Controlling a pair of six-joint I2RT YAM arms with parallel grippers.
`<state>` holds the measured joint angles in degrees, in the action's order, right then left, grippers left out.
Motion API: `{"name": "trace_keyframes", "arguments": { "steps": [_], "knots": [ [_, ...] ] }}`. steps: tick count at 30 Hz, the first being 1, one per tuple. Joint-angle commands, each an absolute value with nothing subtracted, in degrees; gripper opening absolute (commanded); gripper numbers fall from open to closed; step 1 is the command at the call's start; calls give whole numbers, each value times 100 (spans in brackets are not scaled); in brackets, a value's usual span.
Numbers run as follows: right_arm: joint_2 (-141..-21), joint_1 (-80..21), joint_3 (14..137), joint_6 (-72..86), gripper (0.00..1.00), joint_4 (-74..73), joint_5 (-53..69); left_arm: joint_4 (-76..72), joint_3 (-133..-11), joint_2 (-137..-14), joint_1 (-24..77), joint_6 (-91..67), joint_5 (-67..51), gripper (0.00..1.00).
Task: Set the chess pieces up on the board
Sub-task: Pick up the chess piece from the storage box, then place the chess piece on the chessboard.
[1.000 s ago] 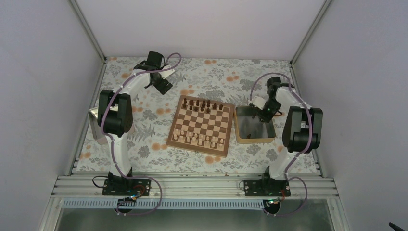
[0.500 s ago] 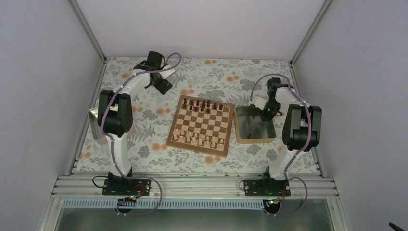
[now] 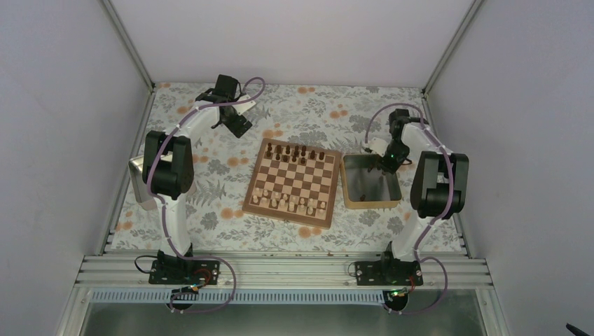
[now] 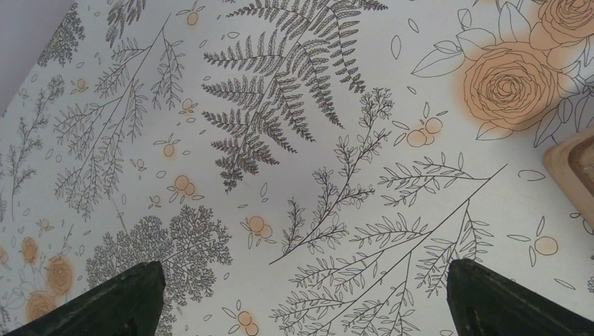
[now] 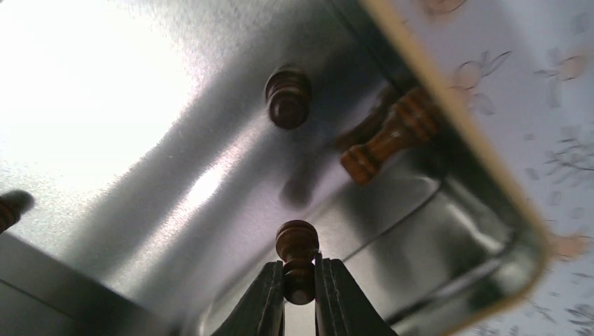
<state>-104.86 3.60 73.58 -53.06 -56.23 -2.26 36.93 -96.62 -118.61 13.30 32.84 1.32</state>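
Note:
I will next raise my right gripper, move it across to the board, and lower it to let go on the empty square beside its last pawn point(image 3: 311, 164), because the row of dark pawns ends short.
The board point(image 3: 293, 180) lies mid-table, with dark chess pieces point(image 3: 294, 151) along its far rows and pale ones along the near rows. My right gripper point(image 5: 299, 269) is shut on a dark brown pawn point(image 5: 297, 246), held a little above the floor of the metal tray point(image 3: 349, 183). Three more dark pieces lie in the tray, among them an upright one point(image 5: 288, 96) and one on its side point(image 5: 389, 137) against the wall. From above, the right gripper point(image 3: 387, 162) hangs over the tray's far right. My left gripper point(image 4: 301, 297) is open over bare cloth, far left of the board point(image 4: 573, 168).
A floral cloth point(image 3: 308, 112) covers the table. The tray has a tan rim point(image 5: 455, 119) and steep shiny walls. A grey flat object point(image 3: 137, 175) lies at the table's left edge under the left arm. Walls close in left, right and behind.
My right gripper has closed from wide open onto the dark pawn and shifted slightly toward the tray's far side. The left arm has stayed still.

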Motion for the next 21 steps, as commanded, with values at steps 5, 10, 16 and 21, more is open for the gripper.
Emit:
{"name": "trace_keyframes", "arguments": {
  "steps": [5, 10, 16, 21],
  "knots": [
    [-10289, -381, 8698, -5197, 5, -6496, -211, 3661, -9669, -11788, 1345, 3333, 97, 100],
    [-10662, -1277, 9922, -5167, 5, -7006, -110, 3683, -9687, -11778, 1367, 3333, 83, 100],
    [-11169, -2257, 10870, -5180, 5, -7251, 81, 3683, -9677, -11778, 1381, 3336, 87, 100],
    [-11553, -2774, 11054, -5168, 5, -7232, 242, 3683, -9688, -11773, 1380, 3335, 79, 100]
  ]
}}
